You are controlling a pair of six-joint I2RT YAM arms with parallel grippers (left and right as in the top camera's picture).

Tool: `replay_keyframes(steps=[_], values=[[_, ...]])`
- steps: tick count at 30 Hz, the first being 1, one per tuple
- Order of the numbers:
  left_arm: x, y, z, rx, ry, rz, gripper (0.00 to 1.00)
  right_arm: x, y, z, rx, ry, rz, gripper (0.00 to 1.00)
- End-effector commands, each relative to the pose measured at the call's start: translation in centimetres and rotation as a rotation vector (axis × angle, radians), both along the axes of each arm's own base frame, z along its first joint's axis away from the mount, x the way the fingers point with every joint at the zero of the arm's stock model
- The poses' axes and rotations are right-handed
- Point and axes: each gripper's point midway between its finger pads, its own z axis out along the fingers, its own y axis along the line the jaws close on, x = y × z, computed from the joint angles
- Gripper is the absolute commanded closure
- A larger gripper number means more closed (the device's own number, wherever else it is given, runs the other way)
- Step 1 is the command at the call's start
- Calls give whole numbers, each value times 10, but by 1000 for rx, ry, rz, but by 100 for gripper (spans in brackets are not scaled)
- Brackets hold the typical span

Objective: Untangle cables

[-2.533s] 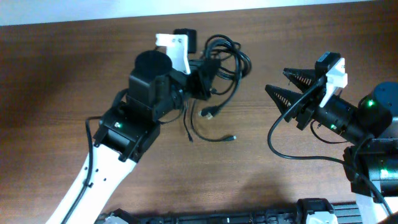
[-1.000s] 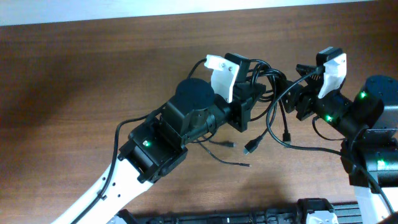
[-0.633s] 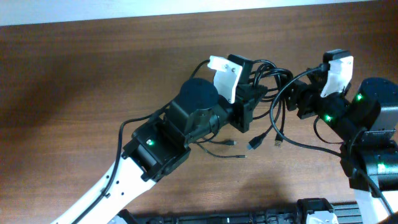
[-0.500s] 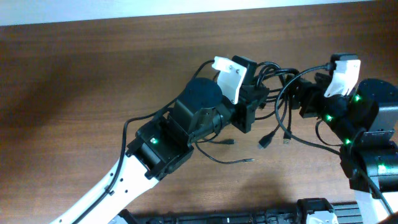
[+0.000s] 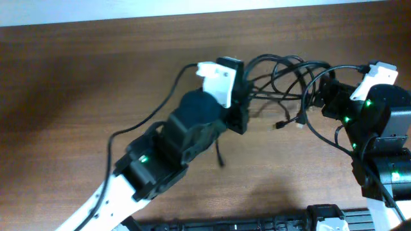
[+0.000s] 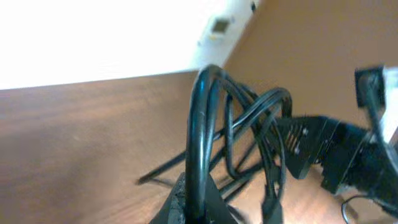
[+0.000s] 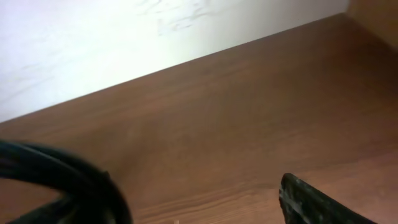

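Next, my left gripper draws away from the open right gripper, over the bare tabletop to the left in the overhead view, and releases the cables.
The cables (image 5: 286, 70) are thin black cords hanging in loose loops in the air between my two grippers. Two plug ends (image 5: 281, 124) dangle below the loops. My left gripper (image 5: 241, 101) is shut on the bundle. In the left wrist view a thick loop of the cables (image 6: 200, 124) rises straight out of its jaws (image 6: 199, 208). My right gripper (image 5: 323, 96) is at the right end of the loops. In the right wrist view its jaws (image 7: 199, 208) stand wide apart, with a cable (image 7: 68, 177) across the left side; the left finger is hidden.
The brown wooden table (image 5: 77, 77) runs to a white wall at the back (image 5: 192, 5). The right arm's own thicker wire (image 5: 334, 138) curves below its wrist. A black fixture (image 5: 257, 226) lies along the front edge.
My left gripper has drawn back to the left with the bundle and my right gripper has moved right. The loops have stretched out between them, and the plug ends still hang in the air.
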Motion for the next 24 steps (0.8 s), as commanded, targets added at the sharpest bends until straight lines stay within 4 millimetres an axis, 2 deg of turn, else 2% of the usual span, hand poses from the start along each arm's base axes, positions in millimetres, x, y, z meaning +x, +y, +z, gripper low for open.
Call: replay_keyframes(steps=[1,8,13,20,24], values=[[11,52,32,-11,-94,198,100,-8,-35,4,-57,-3,-183,13],[14,79,41,-24,-106,254,100,-10,-37,2,-53,5,-200,11],[25,114,44,-11,-111,367,100,-10,-37,2,-52,5,-200,11],[33,142,51,-24,-126,446,100,-11,-37,1,-53,8,-200,11],[37,150,52,-23,-127,471,100,-11,-37,1,-54,10,-200,11]])
